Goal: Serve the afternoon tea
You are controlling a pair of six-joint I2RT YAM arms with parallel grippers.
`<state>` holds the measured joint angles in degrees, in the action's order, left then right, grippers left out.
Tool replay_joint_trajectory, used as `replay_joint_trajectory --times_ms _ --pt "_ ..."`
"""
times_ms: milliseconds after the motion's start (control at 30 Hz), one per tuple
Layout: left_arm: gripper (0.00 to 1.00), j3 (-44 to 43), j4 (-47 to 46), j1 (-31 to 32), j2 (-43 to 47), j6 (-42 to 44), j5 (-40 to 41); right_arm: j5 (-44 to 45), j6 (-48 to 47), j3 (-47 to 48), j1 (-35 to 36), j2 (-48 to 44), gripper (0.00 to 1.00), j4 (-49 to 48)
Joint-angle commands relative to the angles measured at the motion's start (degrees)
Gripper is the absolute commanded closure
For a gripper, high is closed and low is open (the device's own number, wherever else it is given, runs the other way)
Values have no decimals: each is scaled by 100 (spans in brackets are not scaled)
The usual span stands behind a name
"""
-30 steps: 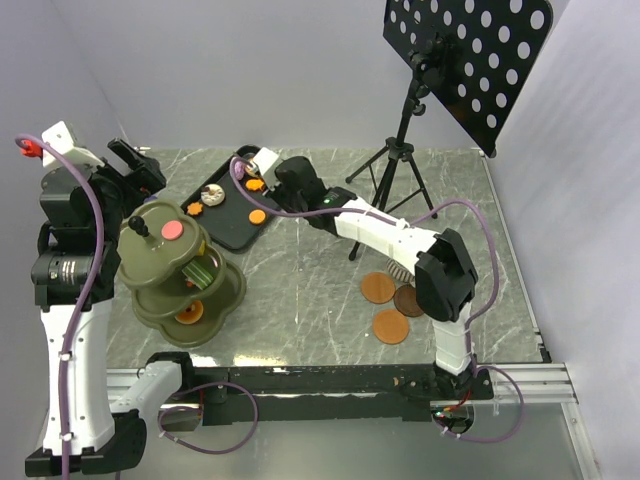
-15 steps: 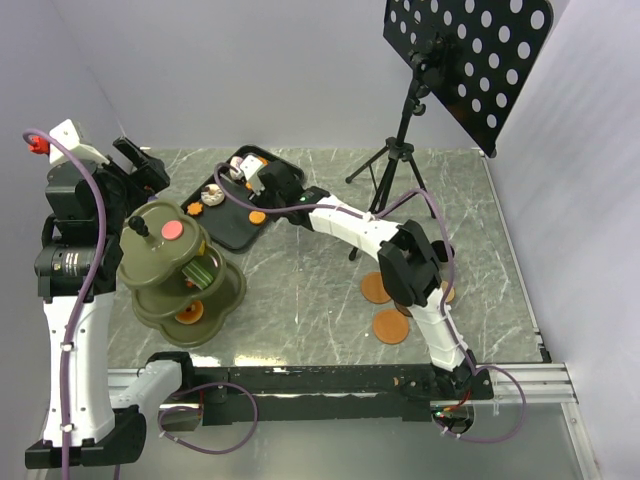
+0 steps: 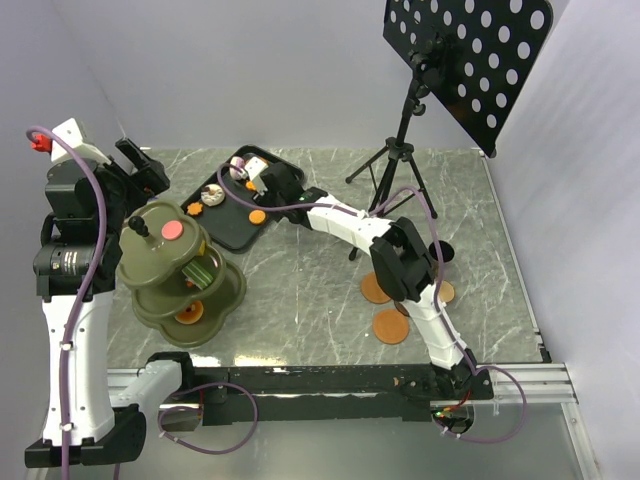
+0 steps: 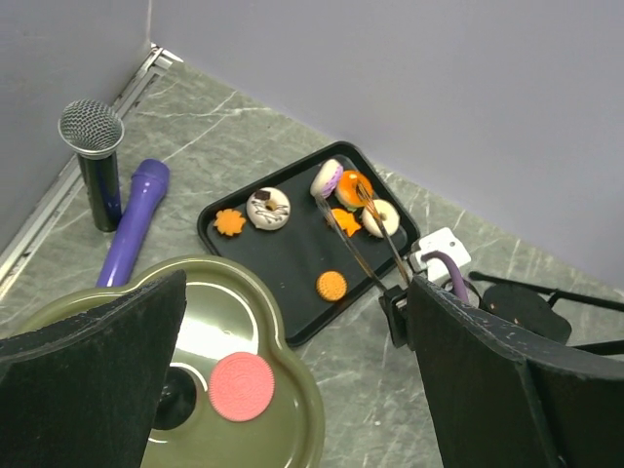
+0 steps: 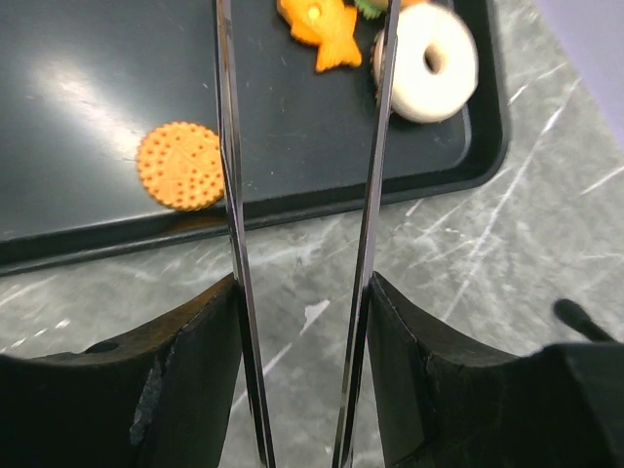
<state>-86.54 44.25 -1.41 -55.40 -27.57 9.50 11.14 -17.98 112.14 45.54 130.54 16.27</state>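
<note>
The purple pastry (image 3: 237, 169) lies below and outward of the robot's right gripper, so the gripper should go down and outward until the tongs' spread blades are on either side of the pastry, then close.
The toy pastries lie on a black tray (image 4: 292, 253): a round orange cookie (image 5: 180, 164), a white donut (image 5: 429, 63), an orange fish (image 5: 320, 24), a chocolate donut (image 4: 267, 208) and an orange star (image 4: 229, 222). My right gripper (image 5: 297, 322) holds the thin metal tongs (image 5: 230, 195), whose two blades stand spread apart over the tray, reaching between the cookie and the white donut. My left gripper (image 4: 297, 283) hangs open above the green tiered stand (image 3: 165, 262), which carries a pink cookie (image 4: 244, 386). Brown-orange saucers (image 3: 390, 326) lie at the front right.
A microphone (image 4: 97, 161) and a purple handle (image 4: 136, 214) lie in the far left corner beside the tray. A black tripod with a perforated music stand (image 3: 400, 150) rises at the back right. The right arm (image 3: 350, 225) stretches across the middle of the marble table.
My right gripper has come down toward the tray, and the tongs' blades have spread wider. The right elbow has swung in over the saucers. The left arm has barely moved.
</note>
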Motion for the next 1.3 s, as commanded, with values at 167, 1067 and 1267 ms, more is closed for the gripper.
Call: replay_joint_trajectory --times_ms 167,1067,1267 --pt "0 -21 31 62 99 726 -97 29 312 914 -142 603 43 -203" --pt "0 393 66 686 310 1008 237 371 321 1267 -1 1017 41 -353" --pt "0 357 66 686 319 991 307 381 295 1100 16 1017 43 -265"
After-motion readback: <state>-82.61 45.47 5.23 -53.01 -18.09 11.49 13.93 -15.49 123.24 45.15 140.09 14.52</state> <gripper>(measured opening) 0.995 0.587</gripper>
